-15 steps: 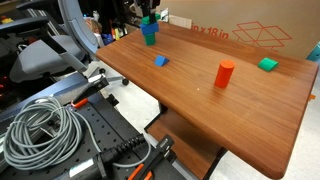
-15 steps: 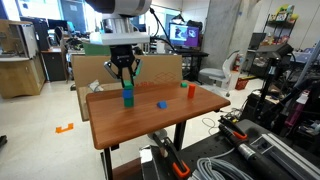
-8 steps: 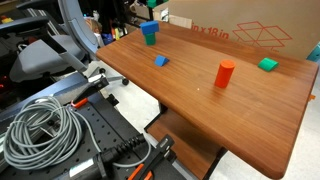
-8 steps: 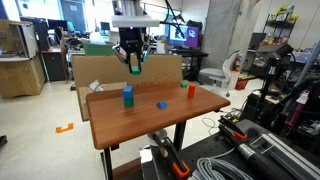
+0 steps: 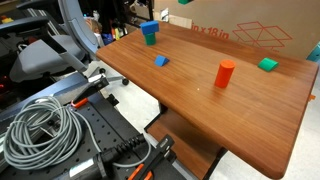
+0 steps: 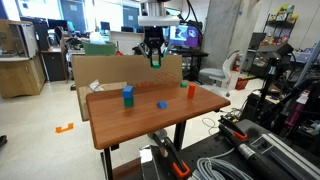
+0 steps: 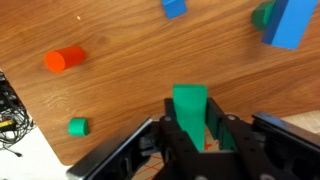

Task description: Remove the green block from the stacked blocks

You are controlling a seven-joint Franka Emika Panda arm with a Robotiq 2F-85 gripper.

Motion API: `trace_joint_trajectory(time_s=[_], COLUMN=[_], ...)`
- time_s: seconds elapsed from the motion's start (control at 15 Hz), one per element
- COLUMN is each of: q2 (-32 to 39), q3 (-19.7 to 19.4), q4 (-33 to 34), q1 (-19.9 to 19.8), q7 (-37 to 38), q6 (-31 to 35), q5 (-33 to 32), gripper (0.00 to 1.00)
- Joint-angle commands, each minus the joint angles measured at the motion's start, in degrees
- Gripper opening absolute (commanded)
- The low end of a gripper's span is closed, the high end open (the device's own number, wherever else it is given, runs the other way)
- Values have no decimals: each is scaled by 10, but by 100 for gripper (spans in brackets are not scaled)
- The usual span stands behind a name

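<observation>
The flat teal-green block (image 6: 155, 56) in my gripper needs to go down next onto the clear, bare tabletop below, between the red cylinder and the stacked blocks, and be released.
My gripper (image 6: 154, 58) hangs high above the table's far side, shut on the flat teal-green block (image 6: 155, 56). In the wrist view the green block (image 7: 190, 107) stands clamped between my fingers (image 7: 168, 135), gripper (image 7: 190, 128). The stacked blocks (image 6: 128, 96) are now a blue block on a green one, left of and below my gripper. They show in the other exterior view (image 5: 149, 33) and at the wrist view's top right (image 7: 285, 22).
On the wooden table (image 5: 200, 110) stand a red cylinder (image 5: 224, 74), a lone blue block (image 5: 161, 61) and a chunky green block (image 5: 267, 64). A cardboard box (image 5: 250, 32) lines the far edge. Cables and clamps lie below the near edge.
My gripper has lifted the green block off the stack and carried it up and sideways, away from the stack. The blue and green blocks stayed in place.
</observation>
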Motion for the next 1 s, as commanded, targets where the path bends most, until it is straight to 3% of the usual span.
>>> trace_joint_trajectory(time_s=[0.0, 0.93], q2=[43, 196], q3=[-8, -27], q4=[40, 143], q1=[-17, -27], q7=[-8, -13], q6=[-8, -51], q5=[17, 39], gripper=[8, 8])
